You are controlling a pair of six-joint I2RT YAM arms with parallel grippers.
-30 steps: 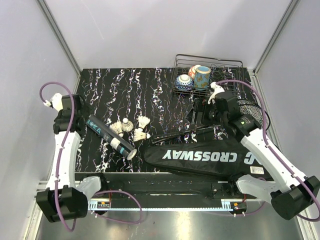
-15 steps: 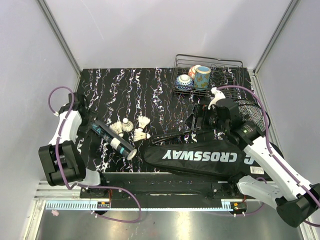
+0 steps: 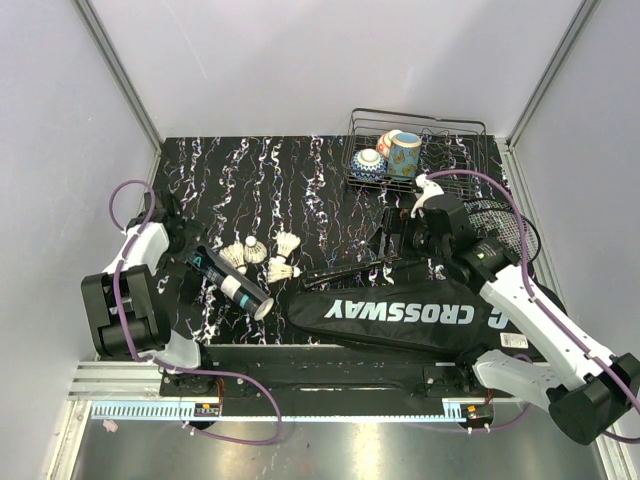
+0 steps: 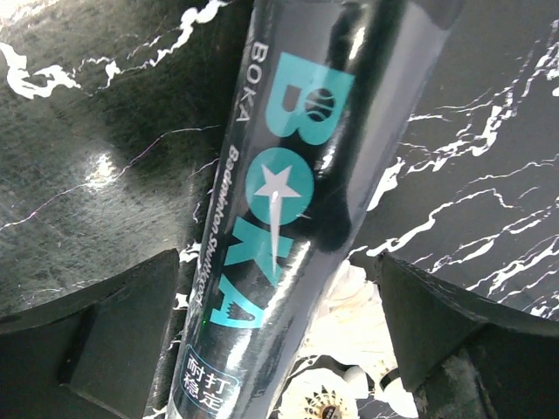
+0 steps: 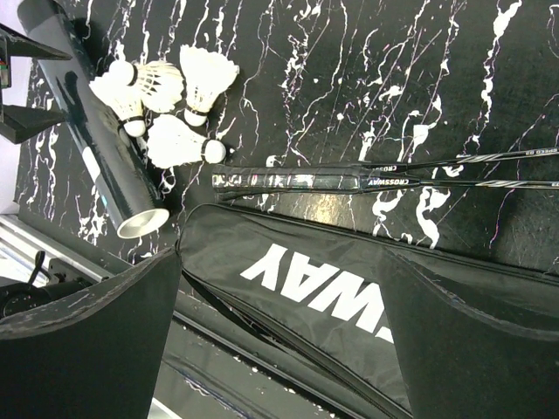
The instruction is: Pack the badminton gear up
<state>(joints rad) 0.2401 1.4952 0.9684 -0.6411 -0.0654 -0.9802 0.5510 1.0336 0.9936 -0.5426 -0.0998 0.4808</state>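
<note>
My left gripper's open fingers are already on both sides of the tube's width, so it will next go down a little around the teal letters on the dark tube (image 3: 203, 264) (image 4: 255, 275) and close.
The dark tube with teal letters (image 3: 225, 278) lies at the left with its open end toward me; it fills the left wrist view (image 4: 279, 201). My left gripper (image 3: 188, 254) is open and straddles the tube's far end (image 4: 279, 349), with a small gap on each side. Several white shuttlecocks (image 3: 262, 256) lie just right of the tube (image 5: 170, 96). Two black rackets (image 3: 370, 268) lie above the black CROSSWAY bag (image 3: 400, 310), their heads at the right. My right gripper (image 3: 398, 236) is open and empty above the bag (image 5: 349, 288) and the racket handle (image 5: 288, 181).
A wire basket (image 3: 470, 130) with painted ceramic cups (image 3: 395, 152) stands at the back right, just behind my right arm. The black marbled table (image 3: 260, 180) ends at grey walls on three sides. A metal rail (image 3: 330, 405) runs along the near edge.
My left arm has swung in and down, bringing its open gripper over the tube's far end. My right gripper has shifted slightly to the left. The gear has not moved.
</note>
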